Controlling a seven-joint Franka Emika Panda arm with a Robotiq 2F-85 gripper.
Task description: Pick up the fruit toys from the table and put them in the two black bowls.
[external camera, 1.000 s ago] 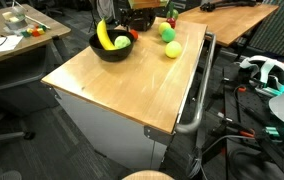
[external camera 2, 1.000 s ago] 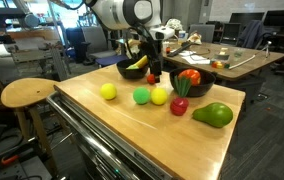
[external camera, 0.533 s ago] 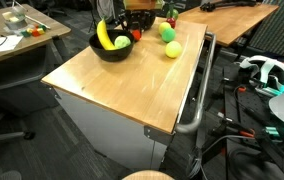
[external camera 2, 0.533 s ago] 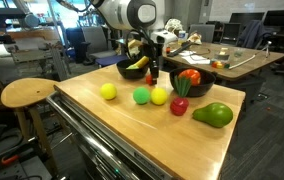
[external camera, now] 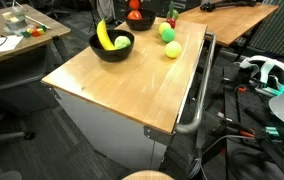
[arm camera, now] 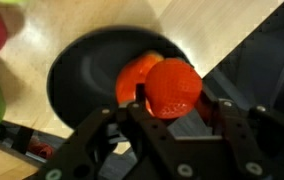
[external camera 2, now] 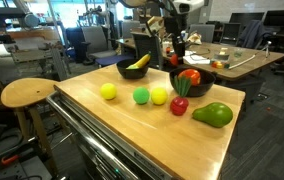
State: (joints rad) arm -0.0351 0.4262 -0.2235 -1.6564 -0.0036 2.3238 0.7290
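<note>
The gripper moves across and slightly down over the black bowl's inside next and lets go of the red toy [arm camera: 172, 84]. Open room still shows there beside the red-orange fruit.
My gripper [arm camera: 174, 100] is shut on a small round red fruit toy [arm camera: 172, 84], held above a black bowl [arm camera: 77, 75] with a red-orange fruit [arm camera: 134, 72] inside. In an exterior view the gripper [external camera 2: 178, 47] hangs over that bowl [external camera 2: 192, 82], which holds the red-orange fruit [external camera 2: 189, 76]. The other black bowl [external camera 2: 132, 69] holds a banana [external camera 2: 139, 62]. On the table [external camera 2: 112, 125] lie a yellow fruit [external camera 2: 108, 91], a green one [external camera 2: 141, 96], a yellow-green one [external camera 2: 160, 96], a red radish [external camera 2: 180, 105] and a green pear-like fruit [external camera 2: 213, 115].
A round wooden stool [external camera 2: 30, 92] stands beside the table. A grey metal bar [external camera: 197, 95] runs along one table edge. Darker wooden desks [external camera: 237, 15] with clutter stand behind, and cables and a headset [external camera: 267, 72] lie on a black cart.
The gripper closed on the small red fruit between the bowls, then lifted it and carried it over the bowl with the red-orange fruit.
</note>
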